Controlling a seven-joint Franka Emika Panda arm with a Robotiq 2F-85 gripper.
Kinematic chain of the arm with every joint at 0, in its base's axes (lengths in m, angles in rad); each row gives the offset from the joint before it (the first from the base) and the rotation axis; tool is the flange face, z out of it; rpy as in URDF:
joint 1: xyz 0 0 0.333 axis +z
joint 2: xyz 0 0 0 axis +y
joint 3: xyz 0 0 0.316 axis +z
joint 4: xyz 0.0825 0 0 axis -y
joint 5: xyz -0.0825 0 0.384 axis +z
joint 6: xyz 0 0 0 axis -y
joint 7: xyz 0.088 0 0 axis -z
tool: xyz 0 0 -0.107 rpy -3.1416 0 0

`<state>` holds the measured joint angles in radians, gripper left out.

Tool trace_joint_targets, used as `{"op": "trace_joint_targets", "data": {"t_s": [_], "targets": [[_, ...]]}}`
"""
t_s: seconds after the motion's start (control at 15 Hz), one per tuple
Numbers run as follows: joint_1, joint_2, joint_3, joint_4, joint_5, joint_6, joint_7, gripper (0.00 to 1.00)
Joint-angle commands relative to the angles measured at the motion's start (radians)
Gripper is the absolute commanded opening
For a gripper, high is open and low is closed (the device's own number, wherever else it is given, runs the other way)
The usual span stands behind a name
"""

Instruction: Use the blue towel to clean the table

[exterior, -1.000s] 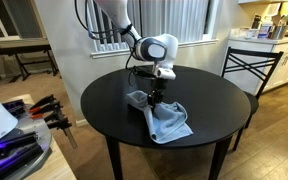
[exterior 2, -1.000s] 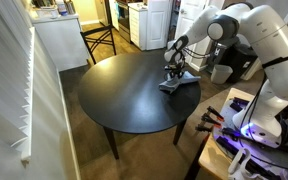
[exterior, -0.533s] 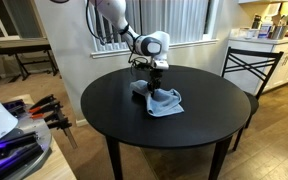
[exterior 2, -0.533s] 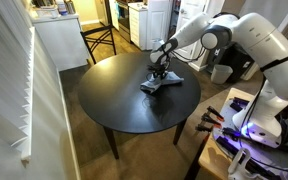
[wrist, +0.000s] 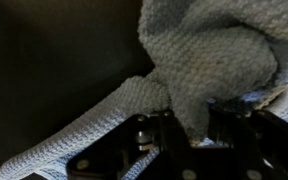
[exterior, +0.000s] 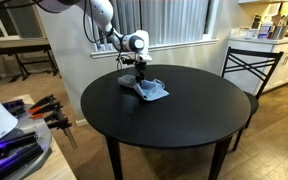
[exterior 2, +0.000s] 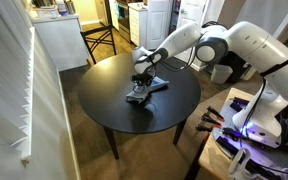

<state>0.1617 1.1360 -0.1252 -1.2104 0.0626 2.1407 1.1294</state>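
My gripper drags the fold back toward my base next, then releases it.
The blue towel [exterior: 150,92] lies crumpled on the round black table [exterior: 184,125]. In both exterior views my gripper [exterior: 139,82] presses down on it and is shut on a fold of it; the towel trails behind the gripper [exterior 2: 139,92]. In the wrist view the towel [wrist: 209,50] fills the upper right, and a fold of it runs down between my dark fingers [wrist: 189,135]. The towel [exterior 2: 149,90] sits near the table's middle in an exterior view.
A black chair [exterior: 246,65] stands beyond the table's far side. A white counter [exterior 2: 59,40] stands behind the table [exterior 2: 114,105]. Tools and clamps [exterior: 46,110] lie on a bench beside the table.
My gripper has dragged the towel across the tabletop, away from the edge nearest the robot's base and toward the table's middle and far side. The towel stays in its grip.
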Motion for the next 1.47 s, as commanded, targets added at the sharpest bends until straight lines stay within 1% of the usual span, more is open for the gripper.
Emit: {"op": "trace_joint_targets", "data": {"t_s": [0.0, 0.13, 0.27, 0.4, 0.47, 0.67, 0.87, 1.0, 1.07, 1.13, 1.2, 1.27, 1.33, 1.4], "targets": [[0.054, -0.059, 0.053, -0.177, -0.041, 0.067, -0.094, 0.06], [0.07, -0.104, 0.06, -0.259, -0.066, 0.078, -0.152, 0.06], [0.07, -0.15, 0.06, -0.336, -0.089, 0.08, -0.227, 0.06], [0.065, -0.199, 0.039, -0.415, -0.114, 0.049, -0.285, 0.05], [0.068, -0.219, 0.021, -0.455, -0.123, 0.054, -0.283, 0.06], [0.062, -0.247, -0.03, -0.52, -0.15, 0.034, -0.261, 0.06], [0.057, -0.259, -0.08, -0.567, -0.165, 0.107, -0.224, 0.05], [0.06, -0.263, -0.109, -0.579, -0.164, 0.131, -0.193, 0.06], [0.057, -0.273, -0.116, -0.591, -0.161, 0.145, -0.191, 0.25], [0.056, -0.284, -0.123, -0.606, -0.16, 0.162, -0.191, 0.2], [0.056, -0.304, -0.129, -0.632, -0.155, 0.186, -0.186, 0.45], [0.056, -0.328, -0.131, -0.664, -0.151, 0.222, -0.183, 0.45], [0.059, -0.349, -0.137, -0.692, -0.153, 0.248, -0.181, 0.5], [0.061, -0.379, -0.14, -0.731, -0.15, 0.284, -0.178, 0.56]]}}
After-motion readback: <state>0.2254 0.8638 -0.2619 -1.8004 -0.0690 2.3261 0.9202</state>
